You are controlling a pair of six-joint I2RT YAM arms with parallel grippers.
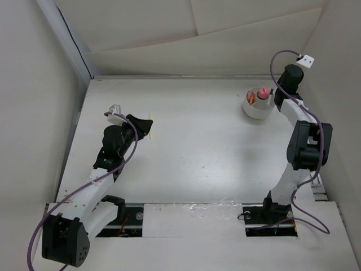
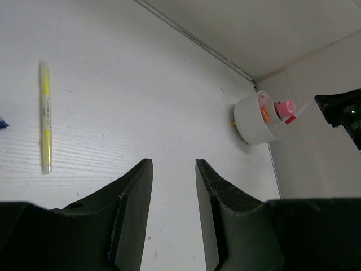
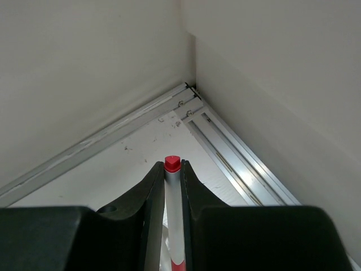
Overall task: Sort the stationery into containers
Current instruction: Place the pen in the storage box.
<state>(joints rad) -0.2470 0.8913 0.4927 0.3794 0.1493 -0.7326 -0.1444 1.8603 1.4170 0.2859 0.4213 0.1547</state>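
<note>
My right gripper moves over, lowers and releases the pen next. That is because the cup below and to the left in the top view has room beside the tube [image 1: 262, 91].
A round white cup [image 1: 252, 110] stands at the far right of the table, and in it a pink-capped tube [image 1: 262, 91] stands upright. The left wrist view shows the cup [image 2: 250, 119], the tube [image 2: 286, 106] and an orange piece [image 2: 264, 113] inside. My right gripper [image 3: 172, 167] is shut on a white pen with a red tip [image 3: 172, 217] and is held upright just right of the cup, near the back corner. A yellow pen [image 2: 45, 116] lies flat on the table. My left gripper [image 2: 174, 164] hovers open and empty beside that pen [image 1: 151, 122].
White walls close in the table at the back and on both sides. An aluminium rail [image 3: 242, 161] runs along the back right corner. A small blue item [image 2: 2, 123] shows at the left edge of the left wrist view. The right arm [image 1: 302, 141] stands along the right wall.
</note>
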